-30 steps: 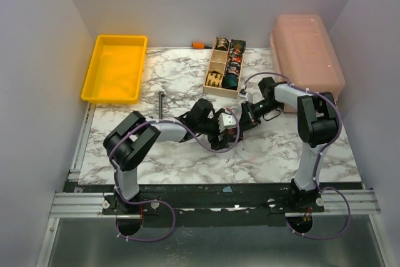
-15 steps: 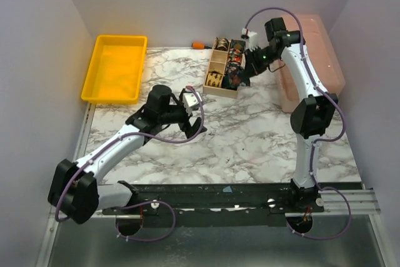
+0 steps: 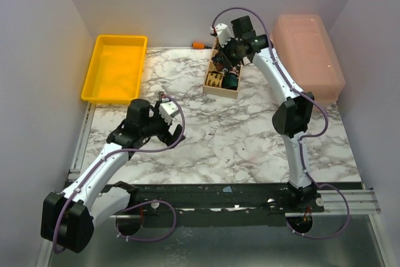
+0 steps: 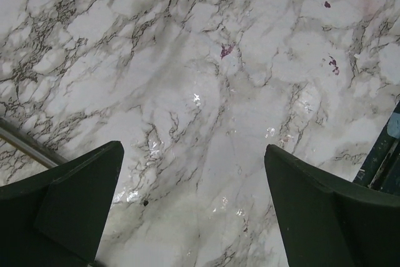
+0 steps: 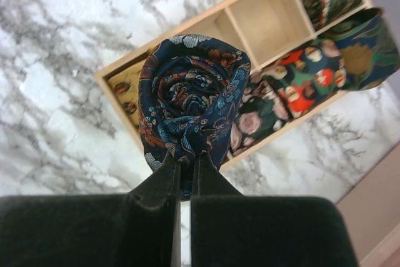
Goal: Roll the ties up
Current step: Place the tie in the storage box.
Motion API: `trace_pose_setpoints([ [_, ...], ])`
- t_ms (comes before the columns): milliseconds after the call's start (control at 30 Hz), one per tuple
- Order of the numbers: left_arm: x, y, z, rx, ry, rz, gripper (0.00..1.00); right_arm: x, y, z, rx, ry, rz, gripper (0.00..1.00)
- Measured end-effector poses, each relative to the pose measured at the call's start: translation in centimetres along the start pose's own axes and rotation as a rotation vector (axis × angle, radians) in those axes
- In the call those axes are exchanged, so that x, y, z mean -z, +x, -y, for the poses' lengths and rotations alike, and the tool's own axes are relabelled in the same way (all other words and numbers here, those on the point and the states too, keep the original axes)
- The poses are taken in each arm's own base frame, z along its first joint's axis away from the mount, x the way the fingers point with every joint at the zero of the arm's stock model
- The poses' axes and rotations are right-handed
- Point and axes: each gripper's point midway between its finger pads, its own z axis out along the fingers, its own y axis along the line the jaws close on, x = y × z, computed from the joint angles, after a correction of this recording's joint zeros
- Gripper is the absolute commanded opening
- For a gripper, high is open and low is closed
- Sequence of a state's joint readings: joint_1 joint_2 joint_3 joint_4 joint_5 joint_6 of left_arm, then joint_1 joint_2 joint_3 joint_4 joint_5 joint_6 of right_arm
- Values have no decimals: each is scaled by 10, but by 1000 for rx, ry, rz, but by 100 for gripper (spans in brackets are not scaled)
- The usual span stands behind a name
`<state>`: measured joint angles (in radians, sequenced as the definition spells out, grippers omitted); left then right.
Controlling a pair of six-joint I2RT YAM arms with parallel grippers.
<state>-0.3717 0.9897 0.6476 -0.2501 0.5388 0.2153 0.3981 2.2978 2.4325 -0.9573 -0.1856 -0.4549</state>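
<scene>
I need to bring the dark blue tie down with my right gripper next, into the bare wooden section of the box beside the yellow tie, and open there, because that section is empty.
In the right wrist view a tightly rolled dark blue tie (image 5: 190, 101) with floral print hangs over the wooden box (image 5: 265, 20), with my right gripper (image 5: 186, 157) shut on its lower edge. Several other rolled ties (image 5: 300, 82) fill compartments of the box; one compartment under the coil shows bare wood. From the top view the right gripper (image 3: 223, 59) hovers over the box (image 3: 220, 92) at the back. My left gripper (image 3: 170, 132) stands open above the marble at centre left; its fingers (image 4: 87, 186) are wide apart with nothing between them.
A yellow tray (image 3: 115, 67) sits at the back left and a pink lidded bin (image 3: 309, 51) at the back right. A grey metal tool (image 4: 25, 141) lies mostly hidden by the left gripper. An orange-handled tool (image 3: 198, 45) lies just left of the box's back end.
The right arm carried the rolled tie from the table's middle up and back over the wooden box. The left gripper rose and drew back to the left.
</scene>
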Motion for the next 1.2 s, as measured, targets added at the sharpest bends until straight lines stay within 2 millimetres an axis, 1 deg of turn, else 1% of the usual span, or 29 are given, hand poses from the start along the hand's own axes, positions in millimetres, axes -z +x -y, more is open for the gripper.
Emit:
trace_pose_setpoints([
  [33, 2, 1, 0, 3, -4, 0, 98, -2, -4, 2, 6, 17, 13, 0],
  [167, 6, 5, 2, 9, -8, 1, 98, -9, -19, 23, 35, 109, 69, 0],
  [267, 8, 11, 5, 17, -6, -6, 98, -14, -26, 36, 62, 167, 94, 0],
  [333, 8, 13, 5, 21, -7, -10, 98, -23, -28, 41, 84, 192, 103, 0],
  [400, 9, 13, 5, 23, -10, -7, 98, -35, -27, 42, 111, 203, 102, 0],
  [500, 11, 12, 4, 22, -15, 0, 98, -56, -20, 37, 153, 197, 85, 0],
  [600, 12, 14, 4, 23, -21, 3, 98, -74, -7, 30, 196, 177, 53, 0],
  [767, 14, 16, 2, 28, -30, 4, 98, -99, 25, 18, 310, 145, -46, 0],
  [833, 15, 15, 1, 27, -34, 7, 98, -102, 28, 20, 354, 152, -65, 0],
  [1000, 17, 14, 0, 28, -41, 15, 98, -101, 32, 18, 451, 145, -105, 0],
  [1133, 17, 14, 0, 27, -41, 17, 98, -101, 41, 16, 526, 126, -138, 0],
  [1200, 17, 15, 0, 28, -42, 16, 98, -98, 45, 14, 564, 118, -155, 0],
])
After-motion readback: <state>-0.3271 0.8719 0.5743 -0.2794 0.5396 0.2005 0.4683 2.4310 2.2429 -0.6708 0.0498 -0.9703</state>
